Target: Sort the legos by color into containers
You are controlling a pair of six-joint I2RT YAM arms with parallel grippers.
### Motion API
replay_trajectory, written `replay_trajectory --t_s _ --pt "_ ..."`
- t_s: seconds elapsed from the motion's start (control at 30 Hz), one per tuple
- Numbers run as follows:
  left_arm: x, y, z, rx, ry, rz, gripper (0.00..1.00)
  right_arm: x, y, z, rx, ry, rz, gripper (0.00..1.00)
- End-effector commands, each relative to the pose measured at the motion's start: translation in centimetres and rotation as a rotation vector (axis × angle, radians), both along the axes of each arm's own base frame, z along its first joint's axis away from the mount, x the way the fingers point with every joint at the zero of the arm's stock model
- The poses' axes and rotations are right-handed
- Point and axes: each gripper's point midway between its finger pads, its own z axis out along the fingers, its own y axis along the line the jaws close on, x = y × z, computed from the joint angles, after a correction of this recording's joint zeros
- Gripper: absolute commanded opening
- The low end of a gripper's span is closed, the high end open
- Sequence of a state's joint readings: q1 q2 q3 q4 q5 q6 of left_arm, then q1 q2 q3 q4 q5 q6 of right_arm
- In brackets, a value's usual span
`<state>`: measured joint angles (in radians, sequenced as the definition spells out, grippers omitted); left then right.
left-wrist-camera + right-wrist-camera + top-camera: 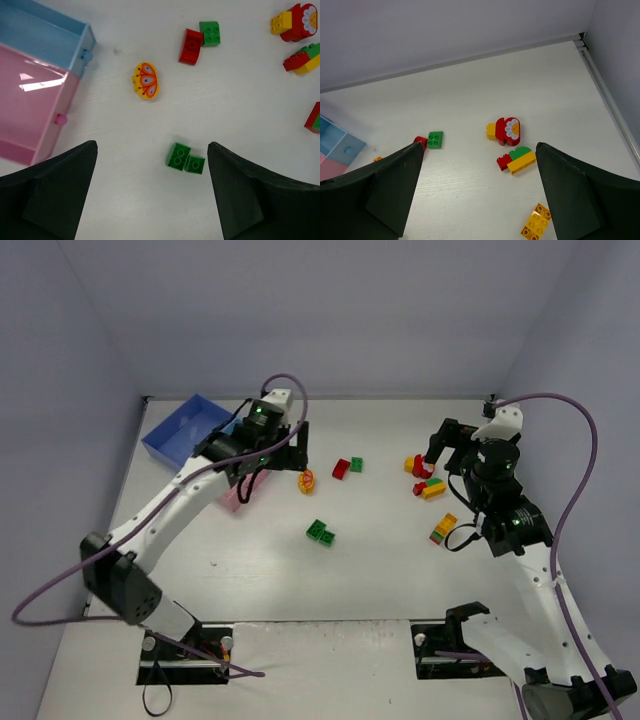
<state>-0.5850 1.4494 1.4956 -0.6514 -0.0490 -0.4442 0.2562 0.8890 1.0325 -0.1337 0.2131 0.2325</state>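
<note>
My left gripper moves down onto the yellow-orange butterfly lego (307, 480) (145, 80) next, open fingers on either side of its long sides, since it lies clear of the other bricks.
The tray sits at the back left, with its blue compartment (185, 427) (45, 35) and pink compartment (236, 496) (30, 110) showing; the teal one is hidden. My left gripper (296, 447) (152, 190) is open and empty, hovering right of the tray. A yellow-orange butterfly lego (307, 480) (145, 80) and two green bricks (321, 532) (185, 158) lie below it. A red brick (341, 468) (190, 46) and a green brick (356, 464) (435, 139) lie mid-table. My right gripper (437, 448) (477, 190) is open and empty above a red-yellow flower piece (417, 465) (506, 131) and a red-green-yellow stack (430, 488) (517, 159).
An orange-topped stack (443, 529) (536, 222) lies near the right arm. Walls close the table at the back and both sides. The left arm's forearm crosses over the pink compartment.
</note>
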Motion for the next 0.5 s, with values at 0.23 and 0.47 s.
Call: replay_trajectory --t_s 0.23,0.47 --pt "7.6 -7.0 -9.6 0.028 0.148 0.085 0.73 0.4 1.2 -0.5 0.038 -0.009 0.05 0.91" --pt "10.7 -8.0 -15.3 0.117 0.2 0.133 0.7 0.4 1.9 -1.9 0.038 0.03 0.087 0.91"
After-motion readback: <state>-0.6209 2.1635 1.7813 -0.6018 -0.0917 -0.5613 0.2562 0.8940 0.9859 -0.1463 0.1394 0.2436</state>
